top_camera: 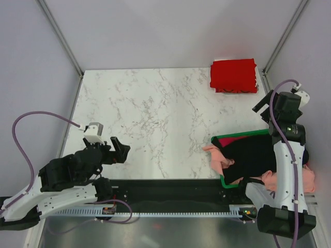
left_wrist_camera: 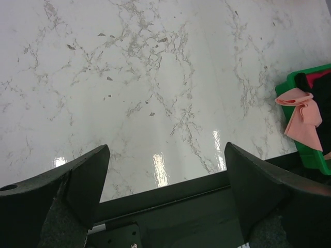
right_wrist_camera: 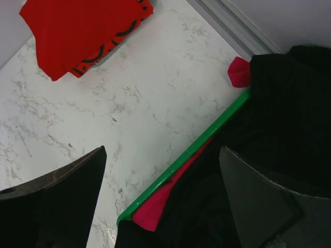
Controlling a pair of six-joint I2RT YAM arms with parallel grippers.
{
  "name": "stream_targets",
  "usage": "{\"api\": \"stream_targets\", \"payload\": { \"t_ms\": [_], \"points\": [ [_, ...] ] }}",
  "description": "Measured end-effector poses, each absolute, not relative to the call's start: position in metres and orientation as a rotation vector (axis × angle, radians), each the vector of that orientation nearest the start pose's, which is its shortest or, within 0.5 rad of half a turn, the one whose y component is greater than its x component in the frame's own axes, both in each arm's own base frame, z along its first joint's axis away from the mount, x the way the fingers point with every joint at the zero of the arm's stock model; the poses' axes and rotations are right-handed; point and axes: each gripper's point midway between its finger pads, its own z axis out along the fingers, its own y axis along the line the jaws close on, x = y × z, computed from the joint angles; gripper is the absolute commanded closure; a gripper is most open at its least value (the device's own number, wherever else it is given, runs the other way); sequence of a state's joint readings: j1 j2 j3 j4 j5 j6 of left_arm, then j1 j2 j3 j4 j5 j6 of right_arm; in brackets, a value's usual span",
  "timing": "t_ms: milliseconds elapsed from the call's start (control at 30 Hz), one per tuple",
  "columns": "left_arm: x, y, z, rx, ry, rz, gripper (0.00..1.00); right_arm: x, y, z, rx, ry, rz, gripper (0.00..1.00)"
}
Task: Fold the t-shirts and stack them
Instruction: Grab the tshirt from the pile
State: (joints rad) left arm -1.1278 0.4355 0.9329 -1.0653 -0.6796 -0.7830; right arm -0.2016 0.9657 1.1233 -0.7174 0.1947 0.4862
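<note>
The black t-shirt (top_camera: 253,155) is on top, so the robot's right gripper will next turn and go back down onto it at the bin's far corner by the wall.
A folded bright red t-shirt (top_camera: 234,75) lies at the table's far right corner, also in the right wrist view (right_wrist_camera: 83,31). The black t-shirt (top_camera: 253,155) fills the green bin (top_camera: 239,135), with the magenta one (right_wrist_camera: 155,204) under it at the rim. The salmon-pink t-shirt (top_camera: 217,155) hangs over the bin's left edge, also in the left wrist view (left_wrist_camera: 305,116). My right gripper (top_camera: 262,109) is open and empty above the bin's far edge. My left gripper (top_camera: 120,150) is open and empty over the near left table.
The green bin (right_wrist_camera: 196,147) stands at the near right of the marble table (top_camera: 155,119). A black rail (top_camera: 170,186) runs along the near edge. Grey walls and metal posts (top_camera: 62,36) close the back and sides.
</note>
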Motion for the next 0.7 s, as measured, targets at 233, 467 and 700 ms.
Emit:
{"api": "stream_targets", "payload": {
  "t_ms": [233, 467, 700],
  "points": [
    [0.14, -0.094, 0.232, -0.014, 2.058, -0.466, 0.0, 0.265, -0.103, 0.23, 1.018, 1.994, -0.179, 0.02],
    [0.139, -0.1, 0.228, 0.02, 2.065, -0.478, 0.01, 0.222, -0.14, 0.186, 1.311, 1.971, -0.373, 0.02],
    [0.14, -0.104, 0.224, 0.045, 2.089, -0.446, 0.06, 0.206, -0.158, 0.156, 1.522, 1.977, -0.521, 0.02]
  ]
}}
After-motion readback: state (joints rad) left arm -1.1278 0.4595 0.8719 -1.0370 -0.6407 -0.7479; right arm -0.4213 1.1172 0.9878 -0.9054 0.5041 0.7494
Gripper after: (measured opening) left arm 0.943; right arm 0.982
